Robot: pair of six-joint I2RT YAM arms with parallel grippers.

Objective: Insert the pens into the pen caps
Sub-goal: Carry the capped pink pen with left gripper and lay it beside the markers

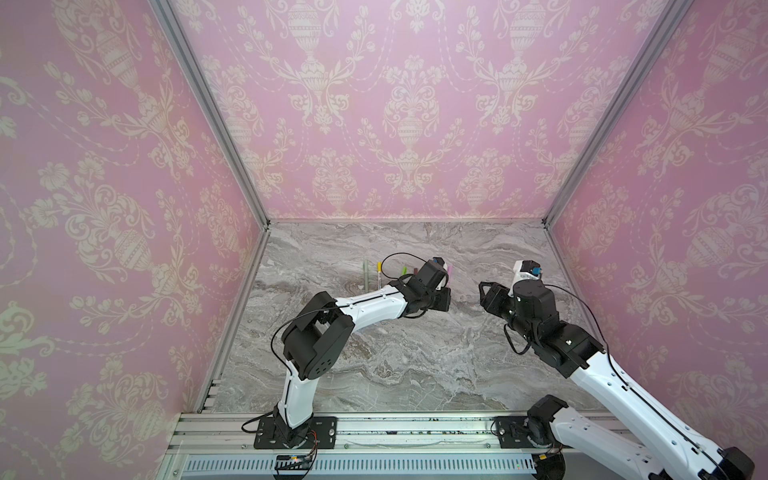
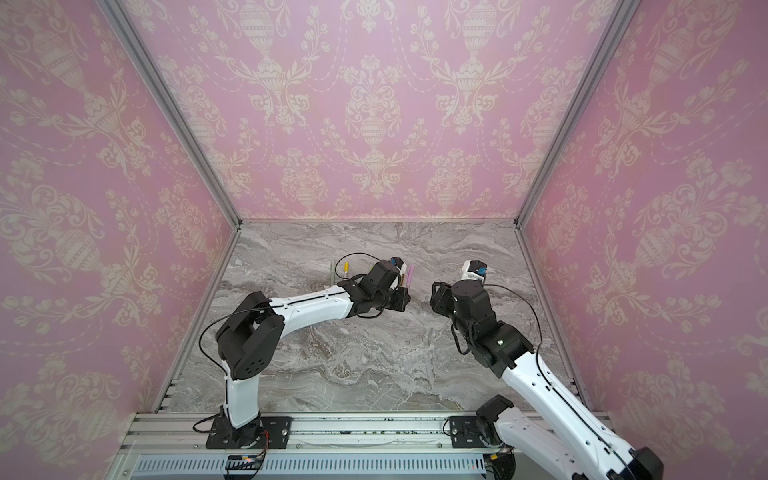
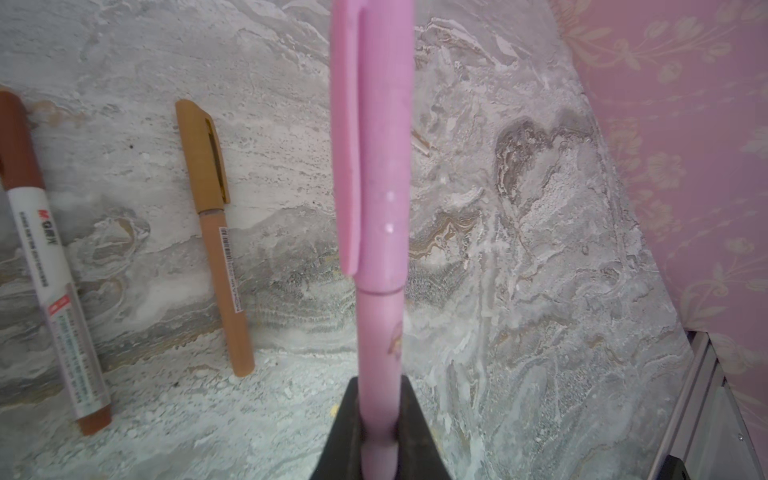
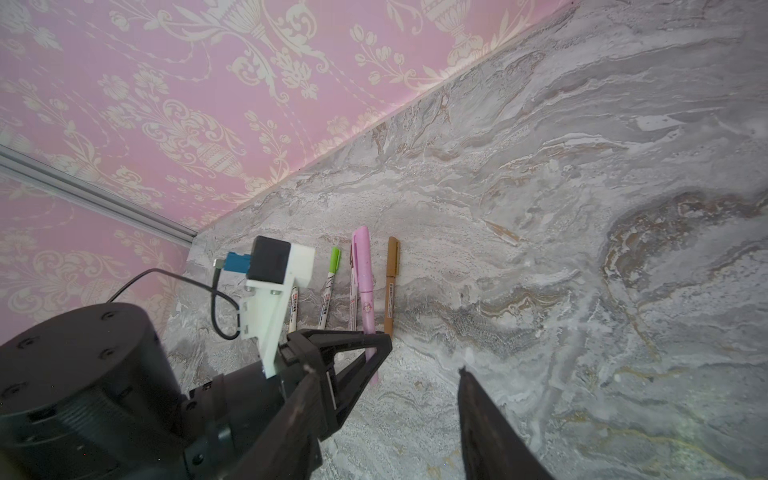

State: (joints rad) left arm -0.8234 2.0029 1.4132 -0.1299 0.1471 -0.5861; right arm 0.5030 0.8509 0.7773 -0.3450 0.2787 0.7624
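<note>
My left gripper holds the pink pen's body, seated against the pink cap, and will lower onto the bare marble [image 1: 458,295] beside the tan pen to release it.
My left gripper [image 3: 379,388] is shut on the barrel of a pink pen [image 3: 380,332]. A pink pen cap [image 3: 374,145] sits on the pen's far end, seated against the barrel. In both top views the left gripper [image 1: 444,297] [image 2: 404,300] holds this pen [image 2: 409,276] pointing toward the back wall. My right gripper [image 4: 384,372] stands open with nothing between its fingers, a short gap to the right of the left gripper [image 4: 376,340]. It also shows in both top views [image 1: 484,291] [image 2: 434,295].
Capped pens lie in a row on the marble table [image 1: 415,365]: a tan one [image 3: 216,249], a white one with a brown cap [image 3: 45,257], a lime-capped one [image 4: 330,286], a yellow-capped one [image 1: 379,274] and a sage-green one [image 1: 366,274]. Pink walls enclose three sides.
</note>
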